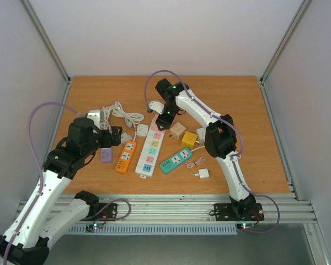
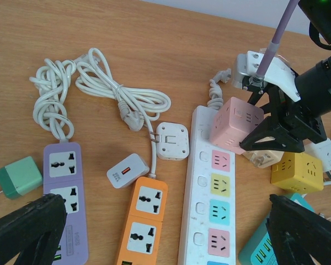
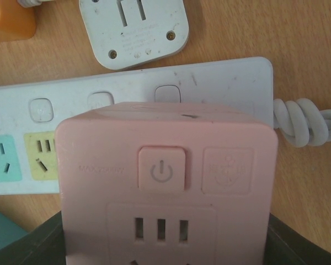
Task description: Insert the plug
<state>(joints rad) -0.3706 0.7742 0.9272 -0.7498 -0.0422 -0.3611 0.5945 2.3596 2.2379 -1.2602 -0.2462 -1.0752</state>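
The plug still sits tilted over the end socket, so my right gripper will push it down onto the white power strip's far end (image 3: 248, 85) and release it.
The plug, a pink cube adapter (image 3: 165, 182) with a power button on its face, is held in my right gripper (image 3: 165, 251), whose jaws are shut on its sides. It sits slightly tilted over the far end of the white power strip (image 2: 201, 221), covering the end socket (image 2: 237, 120). Its prongs are hidden. In the top view the right gripper (image 1: 164, 118) is at the strip's far end (image 1: 149, 149). My left gripper (image 2: 165, 237) hangs open above the orange strip (image 2: 140, 221), holding nothing.
A purple strip (image 2: 66, 193), green charger (image 2: 16, 176), white charger (image 2: 127, 170) and white square adapter (image 2: 172, 141) lie left of the white strip. A coiled white cable (image 2: 99, 83) lies behind. A yellow cube (image 2: 297, 171) and teal strip (image 1: 175, 160) lie right.
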